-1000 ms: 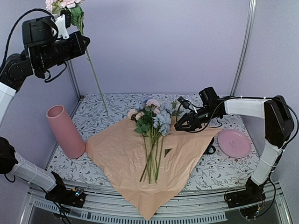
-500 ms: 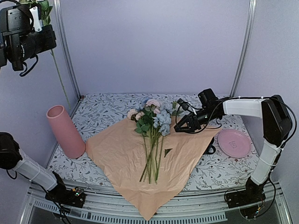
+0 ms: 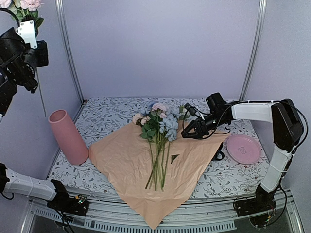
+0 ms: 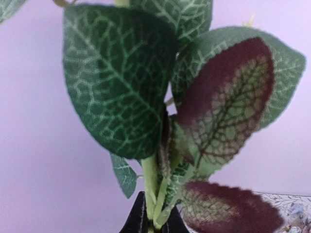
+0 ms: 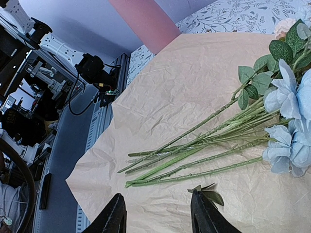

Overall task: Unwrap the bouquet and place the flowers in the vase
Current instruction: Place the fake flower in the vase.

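Note:
I need to carry the pink flower toward the vase (image 3: 68, 137) next with my left gripper and bring it down to the vase's rim. The tip of the flower's stem is hanging outside the vase's opening.
The bouquet lies unwrapped: its peach paper (image 3: 131, 165) is spread flat with several flowers (image 3: 158, 138) on it, stems toward me. High at the far left, my left gripper (image 3: 25, 22) is shut on the stem of one pink flower (image 3: 24, 5), well above the pink vase (image 3: 68, 137). The left wrist view has its jaws pinching a green stem (image 4: 150, 187) under big leaves. My right gripper (image 3: 190, 130) hovers open over the paper's right side. In the right wrist view it (image 5: 158, 218) is empty, near the stems (image 5: 194, 150), with the vase (image 5: 150, 22) beyond.
A flat pink plate (image 3: 243, 148) sits at the right, with a dark object (image 3: 219, 155) between it and the paper. A loose leaf (image 3: 174, 158) lies on the paper. The cage's posts (image 3: 65, 53) stand close to my left arm.
My left arm has carried its flower leftwards, from beside the back-left post to the far left edge of the view. The right gripper has barely moved.

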{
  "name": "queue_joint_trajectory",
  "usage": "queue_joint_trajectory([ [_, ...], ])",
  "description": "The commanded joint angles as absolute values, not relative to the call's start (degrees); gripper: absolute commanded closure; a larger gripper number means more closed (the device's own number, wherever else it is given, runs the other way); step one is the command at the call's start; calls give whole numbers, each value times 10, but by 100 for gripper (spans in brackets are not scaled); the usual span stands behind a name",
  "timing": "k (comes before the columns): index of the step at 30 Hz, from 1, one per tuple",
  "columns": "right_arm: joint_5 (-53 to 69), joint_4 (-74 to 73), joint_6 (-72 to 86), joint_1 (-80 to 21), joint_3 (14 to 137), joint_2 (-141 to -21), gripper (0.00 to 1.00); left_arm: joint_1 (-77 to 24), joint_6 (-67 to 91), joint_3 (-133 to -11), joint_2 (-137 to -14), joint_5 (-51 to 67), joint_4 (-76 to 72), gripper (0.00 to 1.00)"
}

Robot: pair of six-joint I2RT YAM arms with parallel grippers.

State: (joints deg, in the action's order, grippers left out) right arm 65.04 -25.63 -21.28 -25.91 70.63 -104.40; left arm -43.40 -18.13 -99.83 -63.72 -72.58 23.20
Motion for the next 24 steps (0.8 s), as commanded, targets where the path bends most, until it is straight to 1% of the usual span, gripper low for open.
queue_joint_trajectory([
  [1,658,-262,-223,-261,710,-1051,52,-428,-266,-932,-608,-742,65,100],
  [3,658,-262,-224,-261,709,-1052,52,-426,-140,-974,-620,-712,201,100],
  [4,659,-262,-224,-261,710,-1053,53,-424,-103,-991,-626,-693,245,100],
  [6,660,-261,-223,-261,710,-1056,53,-420,-74,-1005,-639,-671,282,100],
  [10,662,-263,-223,-261,712,-1059,53,-395,-42,-1007,-654,-634,316,100],
  [15,658,-264,-225,-261,710,-1056,53,-316,6,-1000,-666,-547,362,100],
  [21,657,-265,-225,-261,710,-1060,53,-239,45,-964,-664,-453,371,100],
  [24,658,-265,-225,-261,711,-1064,53,-215,72,-916,-651,-419,368,100],
])
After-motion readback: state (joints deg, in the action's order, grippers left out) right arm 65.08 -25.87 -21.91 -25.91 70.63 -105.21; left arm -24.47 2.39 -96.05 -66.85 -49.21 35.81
